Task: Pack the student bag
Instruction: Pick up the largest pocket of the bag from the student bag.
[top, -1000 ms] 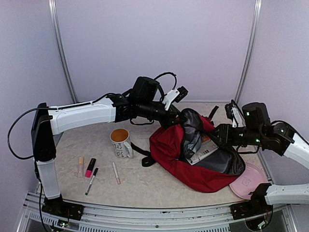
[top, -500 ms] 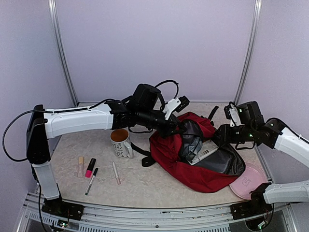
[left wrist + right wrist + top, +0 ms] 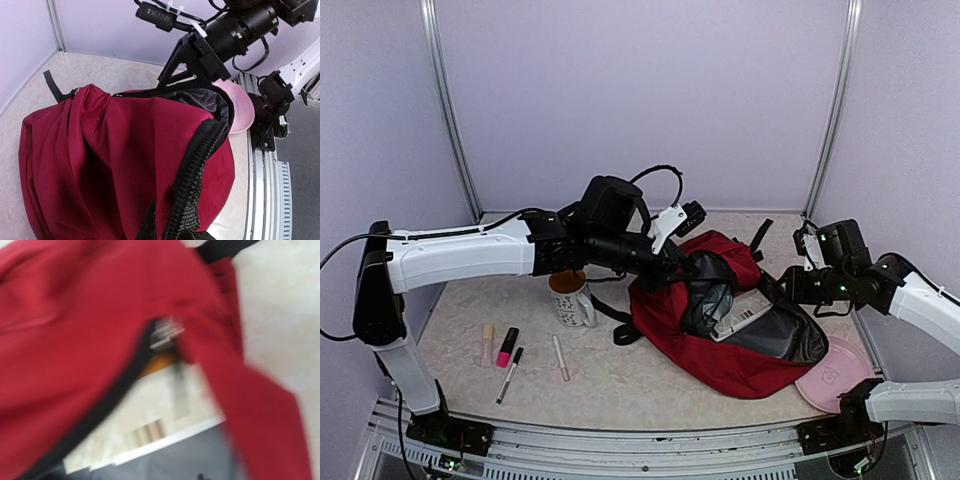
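Observation:
My left gripper pulls the upper flap a little way back and down next and releases it. The book (image 3: 744,320) inside lies uncovered.
The student bag (image 3: 672,305), dark red with black zippers, lies open at the middle right of the table. Its dark lining (image 3: 775,335) and a pale book (image 3: 744,320) show inside. My left gripper (image 3: 683,264) is shut on the bag's upper flap. In the left wrist view the black zipper edge (image 3: 195,170) runs down into my jaws, whose tips show at the bottom edge. My right gripper (image 3: 775,287) sits at the opening's right rim; its fingers are hidden. The right wrist view is blurred, showing red fabric (image 3: 70,325) and the book (image 3: 150,430).
A mug (image 3: 571,296) stands left of the bag, just under my left arm. Several pens and markers (image 3: 507,347) lie at the front left. A pink plate (image 3: 834,376) rests by the bag's front right corner, near the right arm's base.
My left arm has moved left and lower, drawing the bag's flap with it. The right gripper has shifted slightly right at the opening's rim and its jaws have been narrowing.

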Available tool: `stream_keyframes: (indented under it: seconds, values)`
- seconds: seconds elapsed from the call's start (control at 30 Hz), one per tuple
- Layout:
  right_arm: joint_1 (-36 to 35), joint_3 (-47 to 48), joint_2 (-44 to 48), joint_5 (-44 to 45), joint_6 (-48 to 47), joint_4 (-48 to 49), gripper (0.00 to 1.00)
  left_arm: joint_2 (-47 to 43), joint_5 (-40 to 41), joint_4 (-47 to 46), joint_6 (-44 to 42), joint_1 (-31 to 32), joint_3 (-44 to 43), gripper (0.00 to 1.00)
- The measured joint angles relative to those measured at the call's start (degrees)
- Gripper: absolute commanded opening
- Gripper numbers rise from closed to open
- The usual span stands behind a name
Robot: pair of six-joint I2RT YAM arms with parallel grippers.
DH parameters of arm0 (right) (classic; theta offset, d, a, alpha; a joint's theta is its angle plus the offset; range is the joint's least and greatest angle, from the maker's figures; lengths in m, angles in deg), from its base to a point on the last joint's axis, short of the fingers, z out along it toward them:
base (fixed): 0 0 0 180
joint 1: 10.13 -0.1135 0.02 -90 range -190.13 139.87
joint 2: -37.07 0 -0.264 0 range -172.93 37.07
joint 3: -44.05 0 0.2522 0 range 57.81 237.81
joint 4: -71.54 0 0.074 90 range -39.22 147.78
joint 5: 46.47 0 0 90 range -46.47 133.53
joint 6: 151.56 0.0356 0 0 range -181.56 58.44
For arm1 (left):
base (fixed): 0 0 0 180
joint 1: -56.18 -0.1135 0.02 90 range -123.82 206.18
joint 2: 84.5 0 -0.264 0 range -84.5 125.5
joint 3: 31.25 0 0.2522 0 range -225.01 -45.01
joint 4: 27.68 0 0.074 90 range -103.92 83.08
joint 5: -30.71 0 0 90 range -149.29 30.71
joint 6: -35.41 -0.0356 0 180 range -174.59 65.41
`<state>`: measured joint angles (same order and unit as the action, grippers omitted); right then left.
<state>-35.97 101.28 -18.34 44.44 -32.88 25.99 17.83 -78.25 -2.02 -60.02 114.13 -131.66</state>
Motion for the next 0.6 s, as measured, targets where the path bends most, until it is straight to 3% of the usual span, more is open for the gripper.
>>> stream_keyframes:
  seconds: [0.27,0.43,0.6]
  values:
    - [2.19,-0.13,-3.23,-4.35,-3.98,4.79,0.21,-4.98,2.10,-0.39,-0.04,0.98,5.42,0.00]
    - [2.25,-0.35,-8.79,-9.57,-5.55,7.82,0.20,-4.98,2.95,-0.33,-0.09,1.03,6.43,0.00]
    - [2.25,-0.39,-11.74,-9.27,-6.60,9.40,0.19,-5.01,3.39,-0.28,-0.22,1.03,7.28,0.00]
